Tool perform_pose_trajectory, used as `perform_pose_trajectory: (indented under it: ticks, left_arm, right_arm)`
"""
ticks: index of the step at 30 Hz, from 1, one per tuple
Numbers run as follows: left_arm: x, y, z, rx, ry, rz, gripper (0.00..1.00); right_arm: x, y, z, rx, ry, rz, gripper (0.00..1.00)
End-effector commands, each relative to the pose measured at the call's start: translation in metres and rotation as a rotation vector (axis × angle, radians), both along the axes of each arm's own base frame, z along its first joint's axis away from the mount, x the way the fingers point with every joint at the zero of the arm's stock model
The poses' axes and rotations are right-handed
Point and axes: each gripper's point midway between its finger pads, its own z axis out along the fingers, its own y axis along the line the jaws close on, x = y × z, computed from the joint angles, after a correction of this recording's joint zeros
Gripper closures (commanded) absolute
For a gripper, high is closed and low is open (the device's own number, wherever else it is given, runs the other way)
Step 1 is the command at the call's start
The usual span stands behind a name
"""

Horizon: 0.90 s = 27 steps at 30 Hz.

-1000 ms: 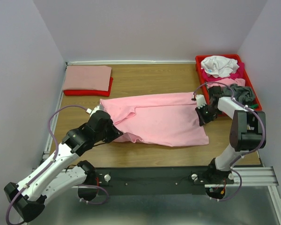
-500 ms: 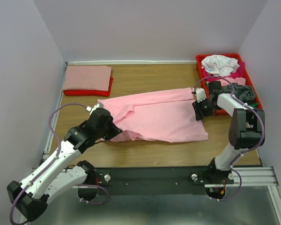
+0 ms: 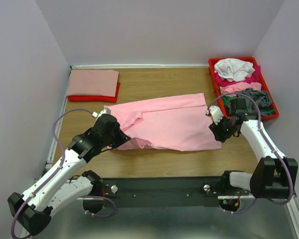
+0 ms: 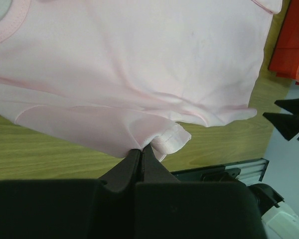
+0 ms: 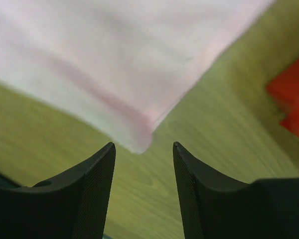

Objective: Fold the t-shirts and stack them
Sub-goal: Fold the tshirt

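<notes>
My right gripper turns and lowers next onto the pink shirt's near corner (image 3: 219, 146) (image 5: 141, 143) by the tray, since it lies below my right gripper, clear of both fingers.
A light pink t-shirt (image 3: 164, 122) lies spread across the middle of the wooden table. My left gripper (image 3: 120, 141) is at its near left edge. In the left wrist view the jaws (image 4: 141, 149) are shut on a bunched bit of the pink t-shirt's (image 4: 139, 64) sleeve. My right gripper (image 3: 220, 133) hovers at the shirt's near right corner. In the right wrist view it (image 5: 143, 145) is open, and the corner of the shirt (image 5: 104, 55) lies just ahead of the gap, touching neither finger.
A folded salmon t-shirt (image 3: 92, 82) lies on a folded red one (image 3: 94, 97) at the back left. At the back right a red tray (image 3: 231, 59) holds a white t-shirt (image 3: 234, 68), magenta and pink ones, and a grey one (image 3: 259, 99).
My right gripper has let go of the shirt's right edge, opened, and swung toward the near side to the shirt's near right corner. The left gripper has kept its grip and barely moved.
</notes>
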Motion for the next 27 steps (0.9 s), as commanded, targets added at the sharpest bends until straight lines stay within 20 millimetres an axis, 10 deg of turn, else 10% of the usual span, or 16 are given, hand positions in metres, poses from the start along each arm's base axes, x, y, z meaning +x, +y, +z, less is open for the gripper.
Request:
perform_pose_trajectory:
  ticks: [1,9,27]
  left_arm:
    - [-0.001,-0.002,-0.003,-0.007,-0.005,-0.023,1.0]
    - [-0.002,-0.005,-0.006,-0.023,-0.002,-0.033,1.0]
    - [-0.008,-0.007,-0.01,-0.048,0.01,-0.055,1.0]
  right_arm:
    - [-0.063,0.009,-0.011,-0.001,0.106,0.325,0.44]
    - [-0.098,0.008,-0.027,-0.031,0.143,0.678,0.61]
    - [-0.068,-0.006,-0.056,-0.153,0.058,0.779,0.52]
